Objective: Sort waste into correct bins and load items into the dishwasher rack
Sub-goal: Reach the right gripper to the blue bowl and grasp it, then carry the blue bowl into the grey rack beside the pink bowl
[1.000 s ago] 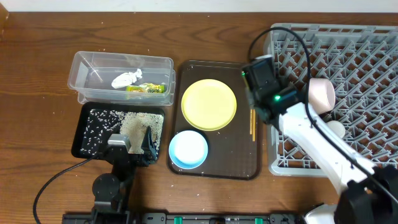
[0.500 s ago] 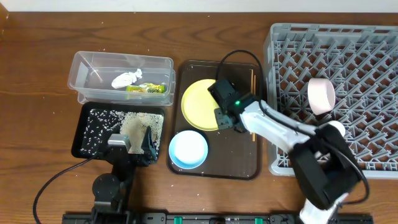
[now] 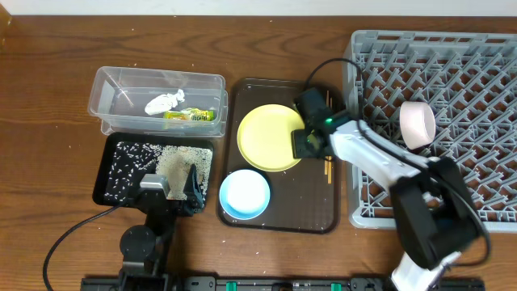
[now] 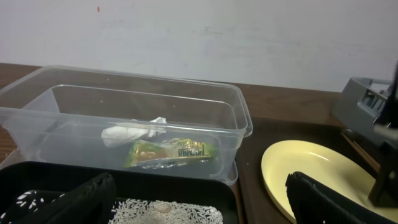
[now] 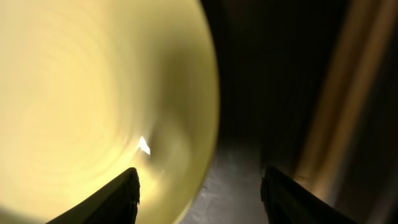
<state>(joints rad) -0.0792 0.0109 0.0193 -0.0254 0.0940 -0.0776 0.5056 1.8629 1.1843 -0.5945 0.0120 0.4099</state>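
My right gripper moves back from the plate's edge onto the bowl's rim nearest the chopsticks next, as the light blue bowl still stands outside the rack (image 3: 452,81).
The yellow plate (image 3: 269,136) lies on the dark brown serving tray (image 3: 279,217), with the light blue bowl (image 3: 244,195) in front of it and the chopsticks (image 3: 329,166) at its right. My right gripper (image 3: 305,144) is open, low over the plate's right rim (image 5: 186,112), its fingers astride the edge. My left gripper (image 4: 199,202) is open and empty over the black tray (image 3: 121,166) of rice and crumbs. The clear tub (image 3: 157,101) holds the tissue (image 3: 161,103) and the wrapper (image 3: 190,115). A small pink cup (image 3: 418,123) sits in the grey rack (image 3: 452,81).
The rack fills the right side, close to the serving tray's right edge. The clear tub (image 4: 124,118) and the plate (image 4: 311,174) also show in the left wrist view. Bare wooden table lies at the far left and along the back.
My right arm swung from the rack over to the plate, then shifted right to the plate's right rim. The left arm has not moved.
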